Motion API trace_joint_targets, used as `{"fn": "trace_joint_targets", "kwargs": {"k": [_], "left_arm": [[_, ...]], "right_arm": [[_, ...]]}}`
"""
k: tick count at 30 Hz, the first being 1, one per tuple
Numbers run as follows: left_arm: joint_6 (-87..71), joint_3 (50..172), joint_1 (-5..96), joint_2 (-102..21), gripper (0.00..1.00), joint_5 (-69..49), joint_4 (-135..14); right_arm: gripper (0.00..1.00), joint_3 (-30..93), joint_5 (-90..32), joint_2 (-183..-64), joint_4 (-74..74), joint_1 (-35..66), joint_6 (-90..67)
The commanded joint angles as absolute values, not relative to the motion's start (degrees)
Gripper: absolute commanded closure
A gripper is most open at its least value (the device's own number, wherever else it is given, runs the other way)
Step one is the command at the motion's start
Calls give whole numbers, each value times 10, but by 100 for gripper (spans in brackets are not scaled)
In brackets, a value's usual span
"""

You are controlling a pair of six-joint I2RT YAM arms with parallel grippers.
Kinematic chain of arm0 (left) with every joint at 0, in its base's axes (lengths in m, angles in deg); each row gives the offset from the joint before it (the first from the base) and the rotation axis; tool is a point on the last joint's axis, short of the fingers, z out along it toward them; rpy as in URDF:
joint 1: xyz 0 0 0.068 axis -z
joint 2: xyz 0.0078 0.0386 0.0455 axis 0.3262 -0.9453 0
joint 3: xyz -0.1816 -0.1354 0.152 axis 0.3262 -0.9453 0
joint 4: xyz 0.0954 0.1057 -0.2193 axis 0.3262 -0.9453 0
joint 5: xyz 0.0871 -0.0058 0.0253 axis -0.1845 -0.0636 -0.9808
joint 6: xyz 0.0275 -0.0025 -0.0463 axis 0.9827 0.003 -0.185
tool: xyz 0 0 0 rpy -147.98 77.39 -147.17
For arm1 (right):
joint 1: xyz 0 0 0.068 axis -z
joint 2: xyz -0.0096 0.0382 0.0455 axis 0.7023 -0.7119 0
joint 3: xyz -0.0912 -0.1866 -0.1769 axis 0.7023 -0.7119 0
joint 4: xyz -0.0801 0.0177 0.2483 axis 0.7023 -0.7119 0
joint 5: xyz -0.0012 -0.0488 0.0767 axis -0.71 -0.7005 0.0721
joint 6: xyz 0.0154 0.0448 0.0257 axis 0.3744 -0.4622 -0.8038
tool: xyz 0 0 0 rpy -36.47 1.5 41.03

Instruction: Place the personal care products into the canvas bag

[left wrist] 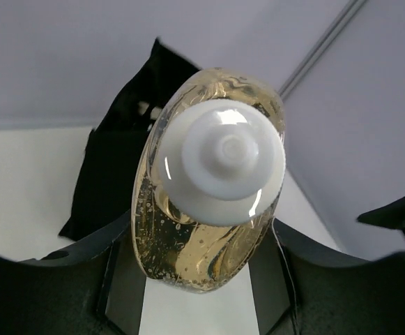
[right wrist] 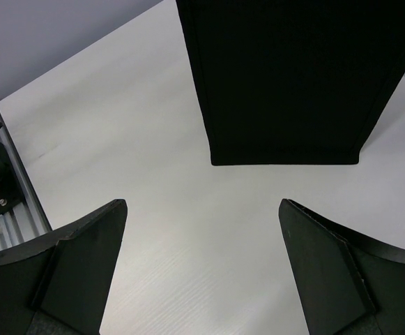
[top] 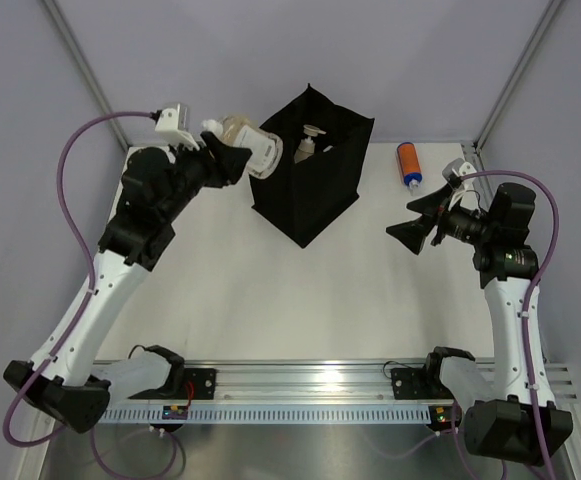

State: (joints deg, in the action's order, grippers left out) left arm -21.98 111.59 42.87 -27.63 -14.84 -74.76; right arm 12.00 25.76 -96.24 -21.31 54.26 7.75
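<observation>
The left gripper moves to the right in the top view over the bag's opening (top: 302,125) (left wrist: 143,94) next, since it lies that way, and releases the amber bottle.
My left gripper (top: 238,152) is shut on a clear amber bottle (top: 258,146) with a whitish cap and holds it in the air at the left rim of the black canvas bag (top: 315,190). In the left wrist view the bottle (left wrist: 188,244) fills the middle, cap (left wrist: 219,164) toward the camera, between my fingers (left wrist: 125,279), with the bag (left wrist: 111,174) behind it. A whitish bottle (top: 310,146) shows inside the bag. An orange cylinder with a blue cap (top: 408,162) lies on the table right of the bag. My right gripper (top: 417,220) is open and empty, right of the bag (right wrist: 293,77).
The white table (top: 270,290) is walled by grey panels at the back and sides. A metal rail (top: 300,385) runs along the near edge between the arm bases; it also shows in the right wrist view (right wrist: 0,195).
</observation>
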Motion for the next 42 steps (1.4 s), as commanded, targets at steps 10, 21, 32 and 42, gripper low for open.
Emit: {"fn": "trace_joint_targets", "kwargs": {"k": [10, 21, 32, 42], "left_arm": [[-209, 1474, 462, -537, 100, -136, -651], [-130, 1490, 464, -655, 100, -136, -733], [-42, 1367, 455, -577, 19, -68, -784], [-57, 1380, 436, -528, 1, -66, -778]], "right_arm": [[1, 114, 272, -966, -190, 573, 78], [1, 114, 273, -968, -195, 588, 81], [1, 114, 259, -992, -195, 589, 80], [1, 124, 84, -1057, -175, 589, -6]]}}
